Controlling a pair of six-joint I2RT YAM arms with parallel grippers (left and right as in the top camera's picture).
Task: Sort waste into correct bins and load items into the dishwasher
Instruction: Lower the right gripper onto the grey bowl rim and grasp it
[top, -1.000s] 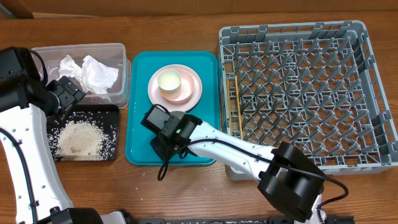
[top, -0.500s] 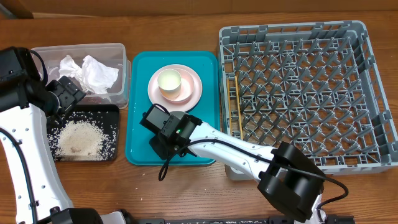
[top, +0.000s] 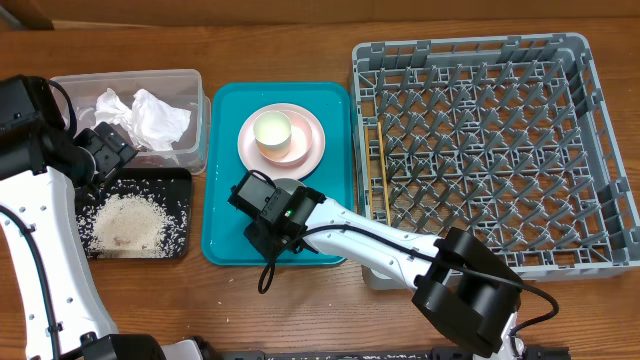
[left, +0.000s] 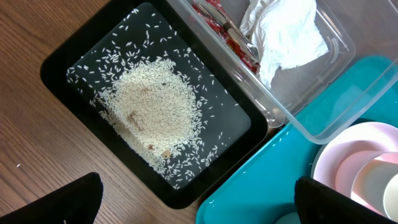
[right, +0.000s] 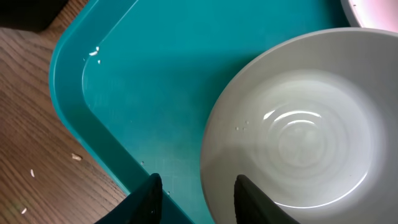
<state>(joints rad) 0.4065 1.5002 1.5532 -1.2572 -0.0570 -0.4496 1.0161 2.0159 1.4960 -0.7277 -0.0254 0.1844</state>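
My right gripper needs to go down over the bowl's near rim (right: 207, 191), moving slightly toward the dish rack, before it closes on that rim.
A pale grey-green bowl (right: 305, 130) sits on the teal tray (right: 143, 81). My right gripper (right: 199, 199) is open and straddles the bowl's near rim, one finger inside and one outside over the tray. From overhead the gripper (top: 266, 222) hides most of the bowl (top: 292, 184). A pink plate (top: 310, 150) carries a white cup (top: 272, 131). My left gripper (left: 199, 202) hangs wide open and empty over the corner of the black tray (left: 81, 56), which holds rice (left: 152, 109). The clear tub (left: 292, 118) holds white napkins (left: 286, 37) and a red wrapper (left: 227, 31).
The grey dish rack (top: 600, 150) fills the right side, with chopsticks (top: 381, 170) lying along its left edge. A few stray rice grains (right: 76, 157) lie on the wood beside the teal tray. The right arm reaches across the rack's front left corner.
My right gripper has edged slightly to the right and toward the front over the bowl. The left arm has not moved.
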